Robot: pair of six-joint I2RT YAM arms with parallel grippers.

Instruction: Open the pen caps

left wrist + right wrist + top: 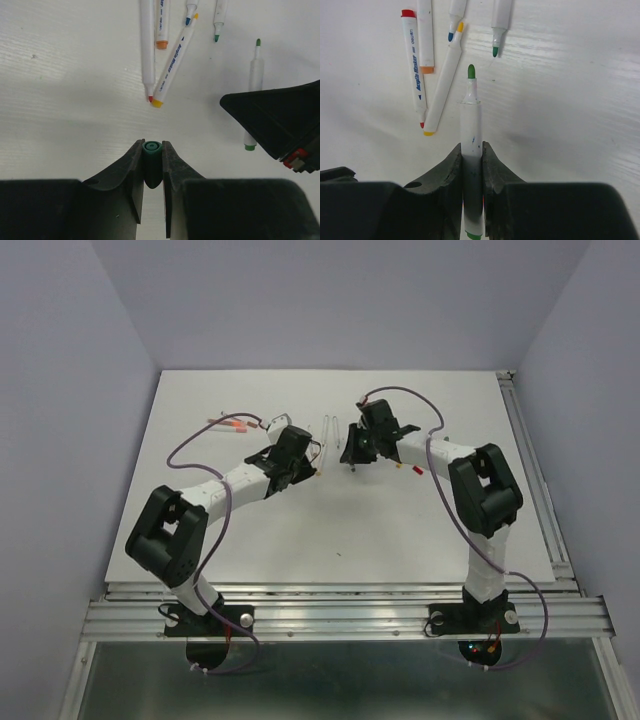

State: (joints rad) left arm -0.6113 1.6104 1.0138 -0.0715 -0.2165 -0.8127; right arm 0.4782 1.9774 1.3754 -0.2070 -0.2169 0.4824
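The green cap should stay held next while my left gripper moves across and down, since the tabletop by the yellow piece, where the cap will be let go, lies below it, to its right in the top view.
My left gripper (152,146) is shut on a short green pen cap (151,160), whose open round end points outward between the fingertips. My right gripper (471,147) is shut on a white pen body (471,125) with a bare green tip (471,71) pointing away from it. That pen (256,75) also shows in the left wrist view, sticking out of the right gripper's black fingers (275,120). From above, the left gripper (312,462) and right gripper (352,452) hang a little apart over the middle of the table.
Several uncapped white pens lie together beyond the grippers: a red one (414,65), an orange-ended one (425,35), a yellow-ended one (442,90), a blue-tipped one (454,20) and a green-tipped one (497,25). Pens with orange and red caps (230,424) lie at the back left.
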